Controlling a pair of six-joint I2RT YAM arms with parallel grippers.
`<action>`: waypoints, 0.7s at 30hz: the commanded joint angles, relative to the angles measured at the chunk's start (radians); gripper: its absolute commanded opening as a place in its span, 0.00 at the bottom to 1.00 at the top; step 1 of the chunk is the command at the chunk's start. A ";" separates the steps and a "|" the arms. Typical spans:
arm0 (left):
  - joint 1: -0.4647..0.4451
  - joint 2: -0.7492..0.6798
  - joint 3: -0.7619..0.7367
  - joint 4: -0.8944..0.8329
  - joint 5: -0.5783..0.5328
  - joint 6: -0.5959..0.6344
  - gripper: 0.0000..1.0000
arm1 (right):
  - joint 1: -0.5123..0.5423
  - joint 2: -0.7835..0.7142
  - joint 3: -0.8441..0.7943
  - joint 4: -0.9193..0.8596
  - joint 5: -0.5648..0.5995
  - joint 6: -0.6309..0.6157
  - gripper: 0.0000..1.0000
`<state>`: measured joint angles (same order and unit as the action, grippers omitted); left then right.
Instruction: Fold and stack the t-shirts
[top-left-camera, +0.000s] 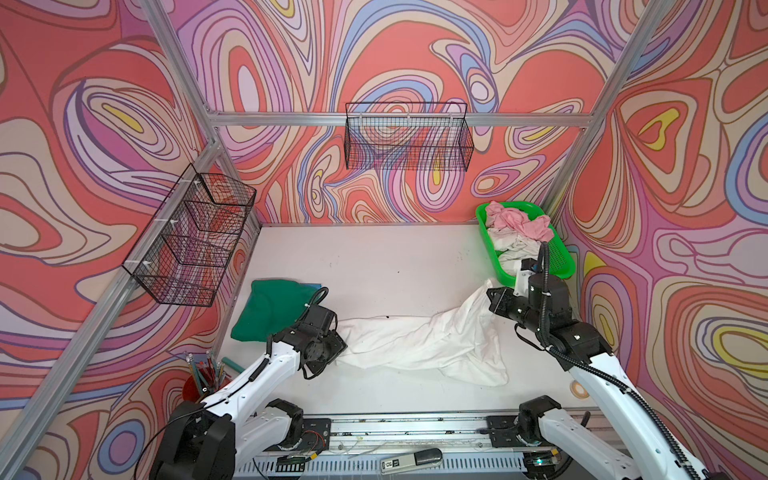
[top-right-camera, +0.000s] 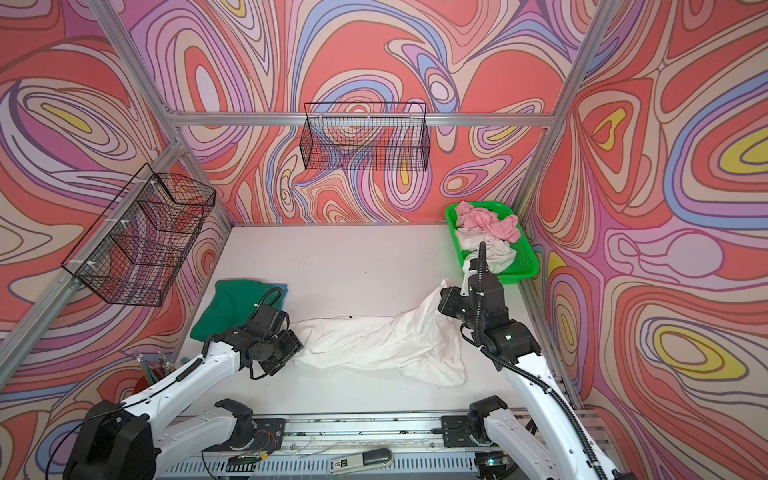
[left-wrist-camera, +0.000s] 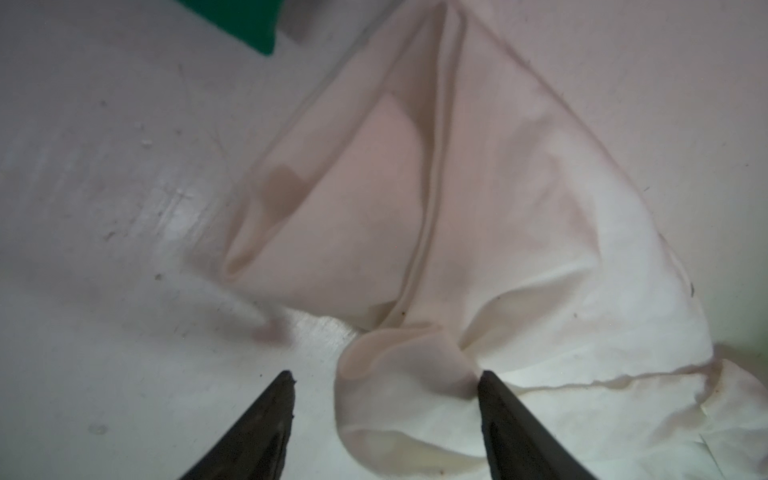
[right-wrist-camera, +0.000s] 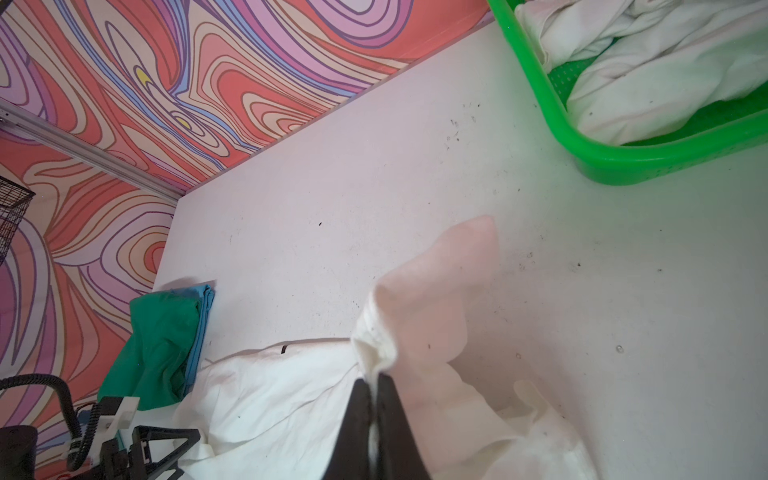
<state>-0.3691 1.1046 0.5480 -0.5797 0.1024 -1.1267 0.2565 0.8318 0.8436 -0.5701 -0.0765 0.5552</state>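
Observation:
I will lower the shirt's raised end with my right gripper and release it on the cloth spread below.
A large white t-shirt (top-left-camera: 415, 340) (top-right-camera: 374, 340) lies stretched and crumpled across the table's middle. My right gripper (top-left-camera: 490, 293) (right-wrist-camera: 376, 378) is shut on its right end, holding that end well above the table. My left gripper (left-wrist-camera: 386, 376) is low at the shirt's left end. Its jaws are open around a raised fold of the white cloth (left-wrist-camera: 457, 208), and one fingertip (left-wrist-camera: 486, 380) touches that fold. A folded dark green t-shirt (top-left-camera: 270, 307) (right-wrist-camera: 158, 345) lies at the left on a blue cloth (right-wrist-camera: 203, 316). Pink (top-left-camera: 519, 220) and off-white (top-left-camera: 511, 245) t-shirts are heaped in the basket.
The bright green plastic basket (top-left-camera: 559, 255) (right-wrist-camera: 602, 162) stands in the back right corner, just behind my right arm. Black wire baskets hang on the back wall (top-left-camera: 409, 137) and the left wall (top-left-camera: 191, 241). A red cup of pencils (top-left-camera: 203, 374) stands at the front left.

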 joint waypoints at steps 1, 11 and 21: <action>0.008 0.040 0.049 0.040 -0.035 0.017 0.73 | -0.003 -0.015 -0.023 0.007 -0.018 -0.001 0.00; 0.013 0.063 0.096 0.013 -0.052 0.056 0.70 | -0.003 -0.020 -0.031 0.009 -0.025 0.000 0.00; 0.013 0.155 0.068 0.052 0.023 0.107 0.50 | -0.003 -0.020 -0.045 0.007 -0.028 0.005 0.00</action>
<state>-0.3599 1.2591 0.6262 -0.5312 0.1127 -1.0420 0.2565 0.8207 0.8154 -0.5690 -0.1020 0.5556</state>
